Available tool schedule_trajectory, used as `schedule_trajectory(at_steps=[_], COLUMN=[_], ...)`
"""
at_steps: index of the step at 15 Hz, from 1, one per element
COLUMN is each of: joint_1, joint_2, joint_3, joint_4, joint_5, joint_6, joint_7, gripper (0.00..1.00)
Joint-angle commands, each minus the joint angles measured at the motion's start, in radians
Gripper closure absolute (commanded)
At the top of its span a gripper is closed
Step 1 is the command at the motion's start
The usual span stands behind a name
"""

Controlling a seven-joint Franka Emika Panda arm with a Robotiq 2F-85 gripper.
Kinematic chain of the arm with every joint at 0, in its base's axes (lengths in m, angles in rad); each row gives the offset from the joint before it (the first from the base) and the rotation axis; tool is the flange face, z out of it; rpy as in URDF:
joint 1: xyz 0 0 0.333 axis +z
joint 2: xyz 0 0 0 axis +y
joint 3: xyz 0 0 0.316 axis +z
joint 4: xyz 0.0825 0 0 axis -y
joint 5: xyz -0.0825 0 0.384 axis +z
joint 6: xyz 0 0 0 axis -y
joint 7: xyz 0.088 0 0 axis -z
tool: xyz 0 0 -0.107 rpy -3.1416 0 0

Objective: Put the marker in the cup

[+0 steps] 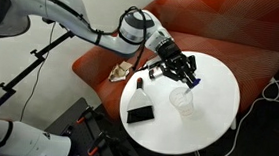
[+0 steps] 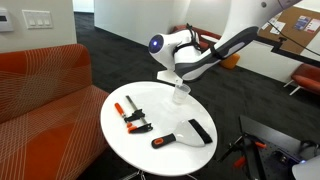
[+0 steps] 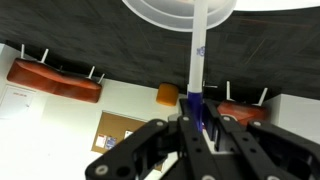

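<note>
Next, my gripper carries the marker down past the rim of the clear cup [image 1: 183,102], before I release it.
My gripper [image 3: 197,125] is shut on a marker [image 3: 197,55] with a white barrel and a blue end. In the wrist view the marker points up at the rim of the clear cup [image 3: 150,12], and its tip lies over the cup's opening. In both exterior views the gripper [image 1: 185,72] [image 2: 180,76] hangs just above the small clear cup [image 1: 183,102] [image 2: 181,95], which stands upright on the round white table [image 1: 217,114] [image 2: 120,145]. I cannot tell whether the marker tip is inside the cup.
A white brush with black bristles lies on the table. An orange-and-black clamp lies near it. An orange-red sofa [image 1: 233,35] [image 2: 45,85] curves round the table. A tan object [image 1: 125,72] lies on its seat.
</note>
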State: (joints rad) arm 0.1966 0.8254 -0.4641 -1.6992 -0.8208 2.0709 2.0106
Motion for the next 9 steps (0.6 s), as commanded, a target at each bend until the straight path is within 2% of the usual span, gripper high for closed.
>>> schedule_trajectory(at_steps=[1, 9], joint_1=[-0.060, -0.100], joint_2=[0.008, 0.024], joint_3=[0.080, 0.154], joint_4=[0.035, 0.033], joint_5=[-0.039, -0.055], joint_6=[-0.064, -0.098], joint_7=[0.026, 0.027], gripper=[0.96, 0.96])
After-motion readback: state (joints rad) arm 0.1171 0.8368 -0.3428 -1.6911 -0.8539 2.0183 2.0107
